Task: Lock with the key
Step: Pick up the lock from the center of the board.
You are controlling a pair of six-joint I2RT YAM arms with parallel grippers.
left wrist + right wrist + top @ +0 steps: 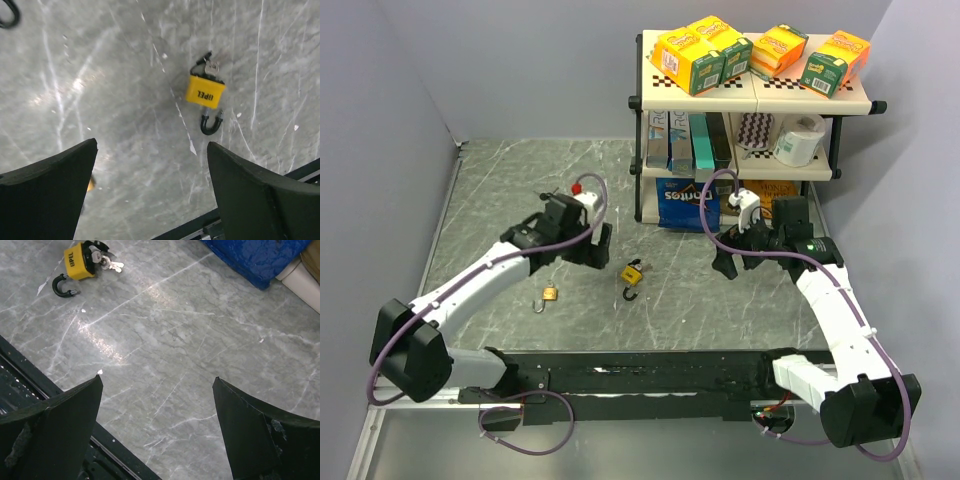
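Next, my left gripper moves down and to the right in the top view onto the padlock's yellow body (pixel 205 92), leaving the key free.
A yellow padlock (pixel 633 275) lies on the grey marbled table between the two arms, its black shackle open. It shows again as the yellow padlock (pixel 205 92) in the left wrist view and the yellow padlock (pixel 79 262) in the right wrist view. A silver key (pixel 107 261) sits in its keyhole; the same key (pixel 210 64) appears in the left wrist view. My left gripper (pixel 587 245) hovers left of the lock, open and empty. My right gripper (pixel 733 255) hovers right of it, also open and empty.
A smaller brass padlock (pixel 549 294) lies at the front left of the table. A three-tier shelf (pixel 855 101) with boxes, books and a paper roll stands at the back right, a blue bag (pixel 687 205) at its foot. The black base rail (pixel 650 375) runs along the near edge.
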